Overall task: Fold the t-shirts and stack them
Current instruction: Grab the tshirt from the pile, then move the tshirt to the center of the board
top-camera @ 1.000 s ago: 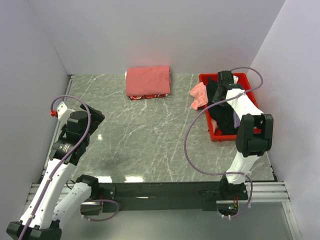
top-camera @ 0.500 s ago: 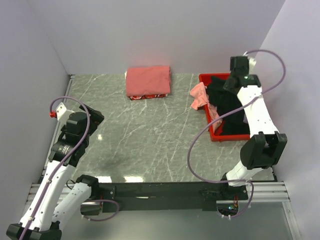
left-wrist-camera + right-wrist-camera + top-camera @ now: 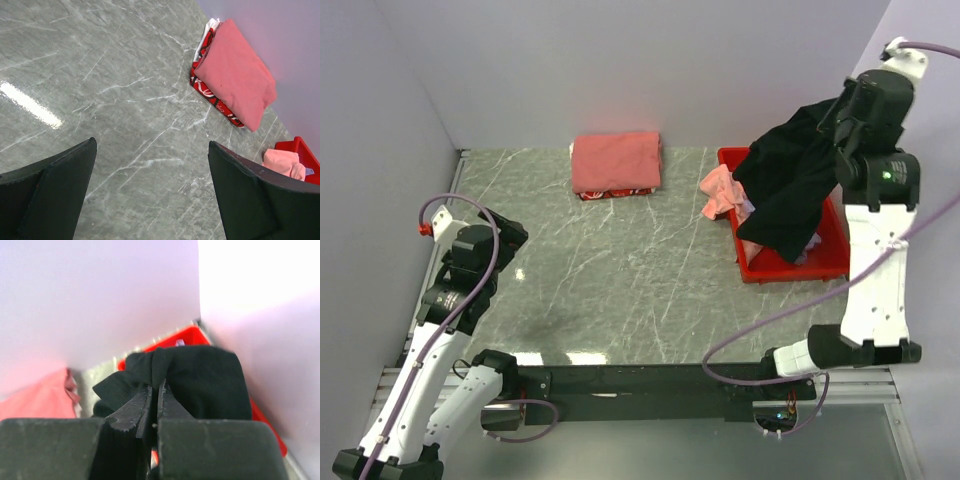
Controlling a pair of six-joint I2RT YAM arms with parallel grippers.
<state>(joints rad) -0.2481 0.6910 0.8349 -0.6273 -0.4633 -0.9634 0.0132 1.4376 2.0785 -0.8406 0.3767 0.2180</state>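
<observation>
My right gripper will next swing away from the red bin point(image 3: 830, 262) over the empty marble in front of the folded coral-red t-shirt point(image 3: 615, 160), and then it will go down.
My right gripper point(image 3: 834, 117) is raised high above the red bin point(image 3: 830, 262), shut on a bunched fold of the large black t-shirt point(image 3: 790, 195), which hangs down into the bin. In the right wrist view the jaws point(image 3: 156, 386) pinch the black t-shirt point(image 3: 205, 380) tightly. A pink t-shirt point(image 3: 719, 190) drapes over the bin's left rim. A folded coral-red t-shirt point(image 3: 615, 160) lies at the back of the table on a red-and-white patterned piece. My left gripper point(image 3: 510, 236) hovers open and empty over the table's left side, well apart from every shirt point(image 3: 152, 150).
Grey marble table point(image 3: 620, 270) with lilac walls on three sides. The red bin point(image 3: 306, 150) stands at the right rear corner, and the folded coral-red t-shirt point(image 3: 235, 80) lies close to the back wall. The right arm's purple cable loops low over the table's front right.
My right arm has risen from inside the bin up and to the right, pulling the black t-shirt out with it. The left arm has not moved.
</observation>
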